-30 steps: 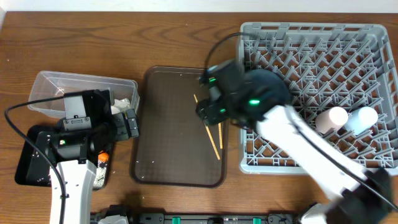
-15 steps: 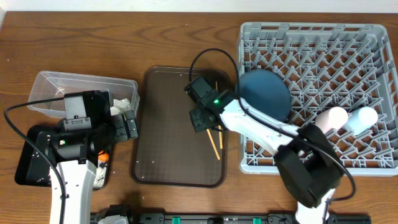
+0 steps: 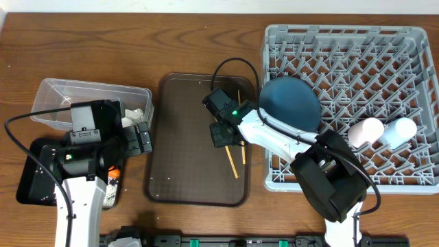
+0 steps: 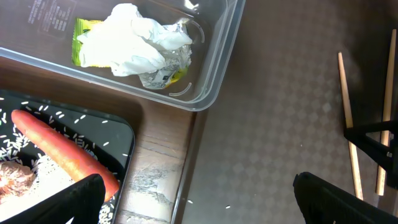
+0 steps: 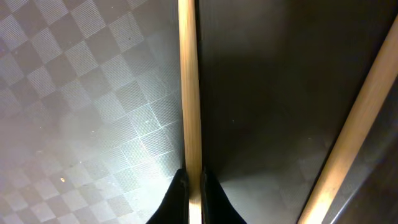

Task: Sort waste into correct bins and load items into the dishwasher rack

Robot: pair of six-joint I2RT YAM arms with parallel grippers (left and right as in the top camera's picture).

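The rack grid [image 3: 334, 95] beside the blue plate is empty, so my right gripper will next move up, then right in the overhead view over it and down to release.
My right gripper [image 3: 225, 134] is low over the brown serving tray [image 3: 178, 137], shut on one wooden chopstick [image 5: 188, 93] that runs straight out between its fingers. The second chopstick [image 5: 354, 118] lies just beside it to the right, untouched. Above the gap between the clear tub [image 4: 211, 74] and the serving tray, my left gripper [image 4: 202, 205] hangs wide open and holds nothing. The tub contains a white tissue [image 4: 134, 43] and a crumpled wrapper [image 4: 81, 37]. A carrot [image 4: 62, 155] and rice grains [image 4: 56, 180] lie in the black tray [image 4: 127, 134].
The grey dishwasher rack [image 3: 411, 41] fills the right side, with a blue plate [image 3: 291, 103] at its left edge and a pink cup [image 3: 365, 132] and a light blue cup [image 3: 399, 130] lying lower right. A few rice grains dot the serving tray.
My right gripper has come down onto the serving tray and shut on one chopstick, which has shifted slightly. The left arm has stayed still.
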